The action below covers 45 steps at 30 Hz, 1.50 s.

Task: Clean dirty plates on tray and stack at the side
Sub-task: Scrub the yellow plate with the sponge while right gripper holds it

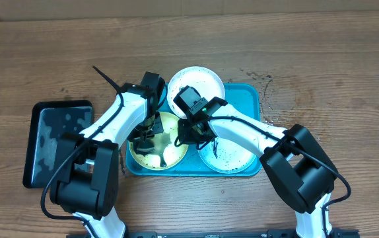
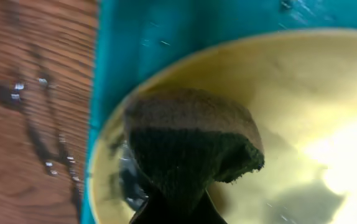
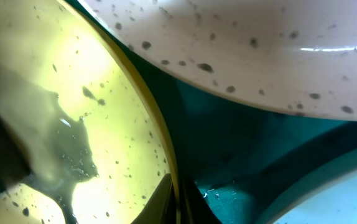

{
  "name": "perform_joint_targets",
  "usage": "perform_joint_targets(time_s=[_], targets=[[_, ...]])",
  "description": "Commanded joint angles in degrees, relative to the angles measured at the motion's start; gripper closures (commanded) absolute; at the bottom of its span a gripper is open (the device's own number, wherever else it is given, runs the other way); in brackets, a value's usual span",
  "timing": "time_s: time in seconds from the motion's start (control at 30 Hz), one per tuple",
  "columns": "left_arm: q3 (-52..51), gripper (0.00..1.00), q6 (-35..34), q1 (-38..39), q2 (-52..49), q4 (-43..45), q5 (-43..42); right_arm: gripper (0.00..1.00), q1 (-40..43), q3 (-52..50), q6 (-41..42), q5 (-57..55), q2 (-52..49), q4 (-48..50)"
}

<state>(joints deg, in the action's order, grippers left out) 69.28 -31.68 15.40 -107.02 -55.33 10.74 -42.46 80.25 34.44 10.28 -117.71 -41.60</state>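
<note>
My left gripper lifts over the plate's rim next and lowers to release the sponge inside the black tray [image 1: 52, 140], to its left in the overhead view.
A yellow-green plate [image 1: 165, 153] lies in the left half of the turquoise tray [image 1: 249, 91]. My left gripper [image 1: 146, 134] is shut on a dark sponge [image 2: 191, 143] that presses on this plate's [image 2: 303, 93] left side. My right gripper [image 1: 183, 135] is shut on the plate's right rim [image 3: 177, 205], with one finger on each side of it. The plate's face [image 3: 104, 112] shows dark specks and wet streaks. One speckled white plate [image 1: 198, 80] sits at the tray's back edge. Another white plate [image 1: 228, 157] lies at the front right.
A narrow black tray [image 1: 57, 142] lies on the wooden table left of the turquoise one. Dark specks and droplets dot the wood by the tray's back right corner [image 1: 266, 82] and beside its left edge [image 2: 17, 93]. A thin black strap [image 1: 107, 76] sticks out behind my left arm.
</note>
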Motion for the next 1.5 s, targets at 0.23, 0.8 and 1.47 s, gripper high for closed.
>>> perform_joint_targets(time_s=[0.23, 0.8, 1.47], targets=[[-0.31, 0.96, 3.74, 0.39, -0.52, 3.56, -24.46, 0.95, 0.09, 0.07, -0.39, -0.11, -0.66, 0.13], [-8.00, 0.96, 1.18, 0.26, -0.55, 4.83, 1.79, 0.95, 0.31, 0.07, -0.39, -0.15, -0.66, -0.04], [14.23, 0.96, -5.62, -0.85, 1.33, -13.62, 6.45, 0.96, 0.68, 2.25, -2.89, 0.09, -0.46, -2.03]])
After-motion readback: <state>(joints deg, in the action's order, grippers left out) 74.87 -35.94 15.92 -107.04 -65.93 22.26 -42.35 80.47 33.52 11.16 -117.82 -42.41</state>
